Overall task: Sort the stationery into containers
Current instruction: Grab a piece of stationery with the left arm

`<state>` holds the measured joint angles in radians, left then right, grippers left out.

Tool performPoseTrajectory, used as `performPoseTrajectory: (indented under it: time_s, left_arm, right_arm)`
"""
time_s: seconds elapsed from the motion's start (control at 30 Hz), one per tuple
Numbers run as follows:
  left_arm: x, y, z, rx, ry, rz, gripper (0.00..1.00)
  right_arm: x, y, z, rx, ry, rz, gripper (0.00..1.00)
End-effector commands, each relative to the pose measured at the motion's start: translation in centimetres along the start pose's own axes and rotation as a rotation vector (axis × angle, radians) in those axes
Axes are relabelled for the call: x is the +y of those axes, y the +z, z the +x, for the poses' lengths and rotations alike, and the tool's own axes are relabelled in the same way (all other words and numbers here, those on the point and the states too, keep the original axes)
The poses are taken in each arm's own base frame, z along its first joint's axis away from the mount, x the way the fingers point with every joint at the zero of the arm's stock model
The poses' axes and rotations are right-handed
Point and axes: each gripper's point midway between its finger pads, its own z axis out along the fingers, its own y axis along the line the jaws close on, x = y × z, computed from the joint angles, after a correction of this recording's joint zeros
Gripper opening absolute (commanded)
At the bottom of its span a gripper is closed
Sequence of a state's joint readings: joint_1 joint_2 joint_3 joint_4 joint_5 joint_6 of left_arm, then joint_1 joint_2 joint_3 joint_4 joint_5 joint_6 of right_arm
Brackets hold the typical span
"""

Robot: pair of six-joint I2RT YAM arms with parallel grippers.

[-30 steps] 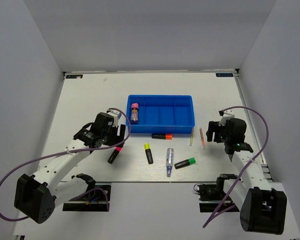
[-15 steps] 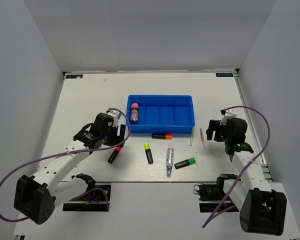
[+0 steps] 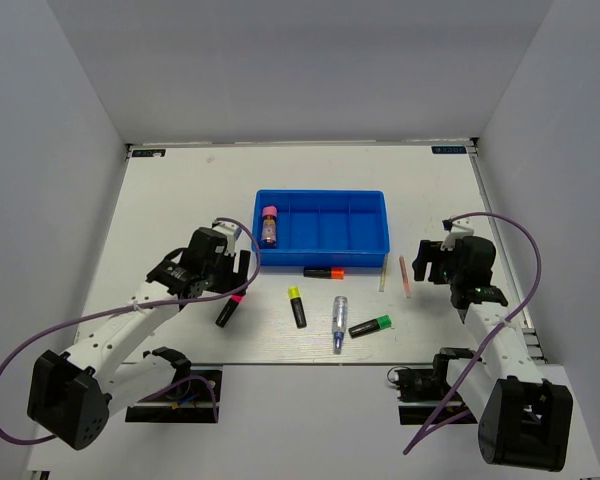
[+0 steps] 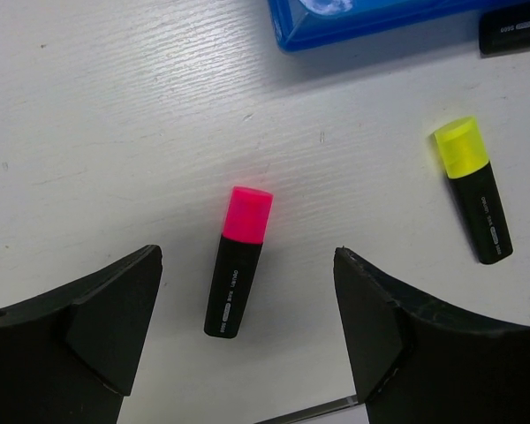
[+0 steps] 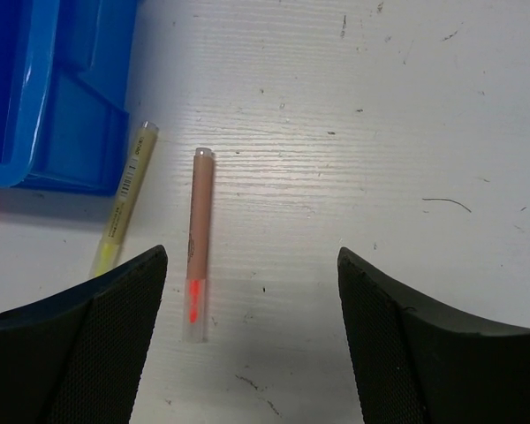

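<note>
My left gripper should next go down onto the pink highlighter's pink cap (image 4: 247, 215) and close its fingers there, because the pink highlighter (image 4: 237, 263) lies below the gripper, between its open fingers.
The blue tray (image 3: 380, 240) lies mid-table with the pink-capped glue stick (image 3: 269, 224) in its leftmost compartment. In front lie the orange highlighter (image 3: 323, 272), the yellow highlighter (image 3: 297, 307), the clear pen (image 3: 338, 323), the green highlighter (image 3: 372, 326), a pale-yellow stick (image 3: 383, 273) and a pink stick (image 3: 404, 277). My left gripper (image 4: 247, 340) is open above the pink highlighter (image 4: 237, 263), which lies between its jaws. My right gripper (image 5: 252, 340) is open above the table, the pink stick (image 5: 197, 243) toward its left jaw.
The tray's corner (image 4: 336, 26) is at the top of the left wrist view, with the yellow highlighter (image 4: 475, 188) to the right. The pale-yellow stick (image 5: 124, 197) lies against the tray's corner (image 5: 62, 115) in the right wrist view. The table's near edge (image 3: 330, 362) is close to the pen.
Both arms have shifted only slightly; the right gripper has risen a little. No item has moved.
</note>
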<state>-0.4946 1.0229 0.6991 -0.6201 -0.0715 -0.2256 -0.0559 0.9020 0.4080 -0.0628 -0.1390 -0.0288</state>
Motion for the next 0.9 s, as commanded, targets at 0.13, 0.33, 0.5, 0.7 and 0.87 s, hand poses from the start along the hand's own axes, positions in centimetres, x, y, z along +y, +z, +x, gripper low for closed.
performPoseTrajectory:
  time_s: [0.13,0.33,0.5,0.7,0.87]
  left_arm:
    - [0.2,0.5,-0.5,-0.005,0.028,-0.013,0.71]
    - [0.3,2.4,0.2,0.093,0.101,-0.023,0.64]
    - [0.1,3.8,0.3,0.136,0.095,-0.021,0.75]
    - [-0.1,5.0,1.8,0.208,0.086,-0.009,0.72]
    - [0.2,5.5,2.8,0.251,0.087,-0.028,0.61]
  right_arm:
    - [0.6,-1.2,-2.4,-0.008,-0.008,-0.031,0.77]
    - [2.9,-3.3,-4.1,-0.007,-0.041,-0.151,0.23]
    - [5.7,-5.2,-4.8,0.031,0.01,-0.29,0.56]
    - [4.8,-4.8,-4.9,0.019,0.019,-0.235,0.57]
    - [4.5,-4.8,-5.0,0.011,0.015,-0.216,0.57]
